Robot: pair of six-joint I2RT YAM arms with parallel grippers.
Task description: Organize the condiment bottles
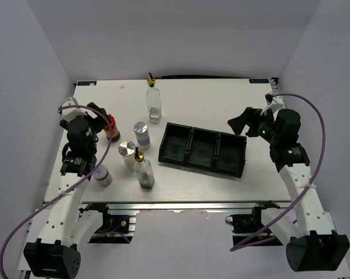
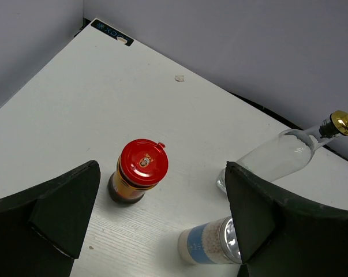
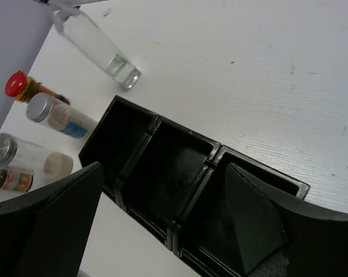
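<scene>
My right gripper swings across the tray and back next, then turns onto the front glass bottle below its gold cap.
The red-capped dark jar (image 1: 111,130) (image 2: 138,173) stands at the table's left. My left gripper (image 1: 101,116) (image 2: 162,219) is open and empty above it, the jar between the fingers and nearer the left one. A blue-labelled silver-lidded shaker (image 1: 142,135) (image 2: 211,242) stands by the right finger (image 2: 260,213). One tall glass bottle (image 1: 154,100) (image 2: 277,158) stands at the back, another (image 1: 143,170) at the front. Two more shakers (image 1: 127,153) (image 1: 103,174) stand nearby. My right gripper (image 1: 243,121) (image 3: 162,219) is open and empty above the tray's right end.
A black three-compartment tray (image 1: 190,135) (image 3: 133,144) lies right of centre, its compartments holding nothing. The bottles cluster left of it. White walls enclose the table at the back and sides.
</scene>
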